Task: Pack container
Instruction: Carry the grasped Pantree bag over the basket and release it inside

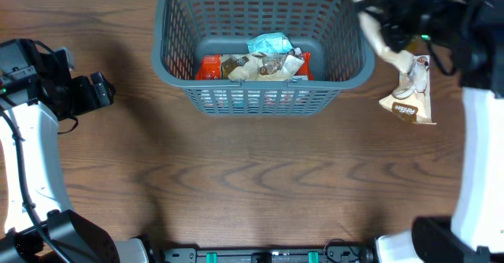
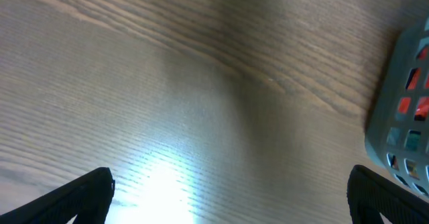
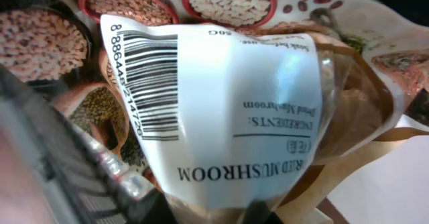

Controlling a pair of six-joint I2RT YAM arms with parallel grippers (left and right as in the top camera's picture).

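Note:
The mushroom packet (image 1: pixel 394 54) still hangs by the basket's rim, so my right gripper next brings it across, then down over the light blue packet (image 1: pixel 270 43), and releases.
The dark grey lattice basket (image 1: pixel 260 98) stands at the back middle of the table. It holds several snack packets, among them a red one (image 1: pixel 209 68), a beige one (image 1: pixel 260 66) and a light blue one (image 1: pixel 269 42). My right gripper (image 1: pixel 384 28) is by the basket's right rim, shut on a beige mushroom packet (image 1: pixel 394 54). In the right wrist view the packet's white barcode label (image 3: pixel 221 96) fills the frame above the jaws (image 3: pixel 208 210). My left gripper (image 1: pixel 102 91) is open and empty at the left; its fingers (image 2: pixel 228 197) are spread over bare wood.
A tan packet with a brown label (image 1: pixel 411 101) lies on the table right of the basket. The basket's corner (image 2: pixel 402 103) shows at the right edge of the left wrist view. The tabletop is brown wood.

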